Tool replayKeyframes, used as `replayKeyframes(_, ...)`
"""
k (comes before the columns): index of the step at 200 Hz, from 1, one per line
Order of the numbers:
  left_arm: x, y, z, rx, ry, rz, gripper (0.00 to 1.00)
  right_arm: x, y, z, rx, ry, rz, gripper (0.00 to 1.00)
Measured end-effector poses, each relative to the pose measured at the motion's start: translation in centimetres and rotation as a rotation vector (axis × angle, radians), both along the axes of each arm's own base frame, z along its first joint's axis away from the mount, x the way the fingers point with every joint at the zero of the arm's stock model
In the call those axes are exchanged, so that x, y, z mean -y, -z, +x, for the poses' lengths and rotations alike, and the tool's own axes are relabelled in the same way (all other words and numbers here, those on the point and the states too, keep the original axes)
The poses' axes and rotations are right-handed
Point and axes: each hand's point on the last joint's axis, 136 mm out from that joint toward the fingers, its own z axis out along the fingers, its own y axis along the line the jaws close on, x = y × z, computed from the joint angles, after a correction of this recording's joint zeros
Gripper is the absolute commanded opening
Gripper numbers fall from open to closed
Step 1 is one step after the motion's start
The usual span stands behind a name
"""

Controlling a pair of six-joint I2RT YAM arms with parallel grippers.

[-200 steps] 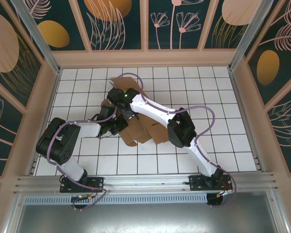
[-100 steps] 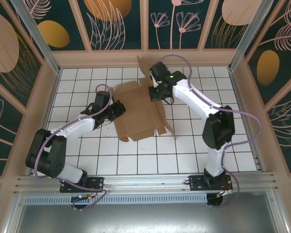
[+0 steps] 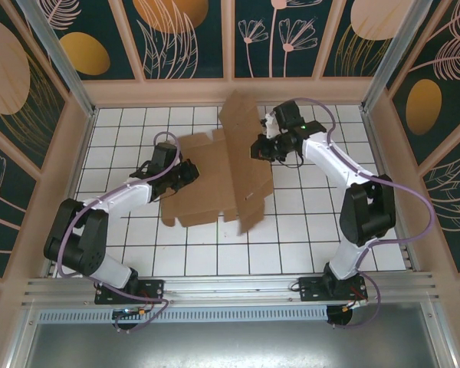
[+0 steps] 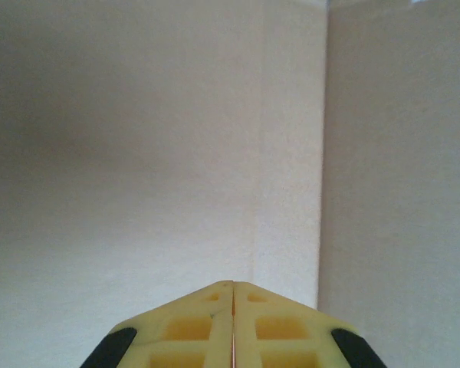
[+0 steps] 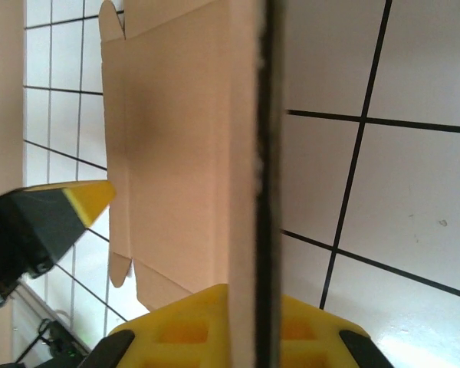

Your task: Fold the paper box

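The held edge of the panel (image 3: 245,153) is still tilted; my right gripper should lower it toward the white tiles, then release it.
The paper box (image 3: 203,180) is a brown cardboard piece on the white tiles, its left part lying flat. Its right panel (image 3: 245,153) stands raised and tilted. My right gripper (image 3: 257,147) is shut on that panel's right edge. In the right wrist view the cardboard edge (image 5: 264,153) runs straight between the yellow fingers (image 5: 184,322) of the right gripper (image 5: 264,295). My left gripper (image 3: 185,172) is shut, tips above the flat left part. The left wrist view has the left gripper (image 4: 234,285) above the cardboard (image 4: 138,153). The left gripper's yellow tip (image 5: 84,201) also shows in the right wrist view.
The tiled floor (image 3: 353,222) is ringed by a wooden frame (image 3: 230,92) with patterned walls. A metal rail (image 3: 230,287) runs along the near edge by both arm bases. Purple cables (image 3: 402,192) loop along each arm.
The right gripper has moved right and swung the box's right panel open. The flat part slid a little toward the left and near side. The left gripper has risen above it.
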Motion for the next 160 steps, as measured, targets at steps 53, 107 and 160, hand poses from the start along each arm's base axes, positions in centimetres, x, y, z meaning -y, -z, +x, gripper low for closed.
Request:
replayKeyframes(53,-0.2,3.0,-0.4,-0.067,-0.006,0.022,0.06,0.6,0.8,-0.4,-0.036,0.012,0.010,0.11)
replayKeyframes(107,-0.9,6.7,-2.2,-0.153,-0.018,0.046,0.02,5.5,8.6,-2.2,-0.135,0.109,-0.146,0.26)
replayKeyframes(160,-1.0,6.8,-2.1,-0.151,-0.023,0.053,0.01,8.0,12.6,-0.1,-0.120,0.180,-0.103,0.28)
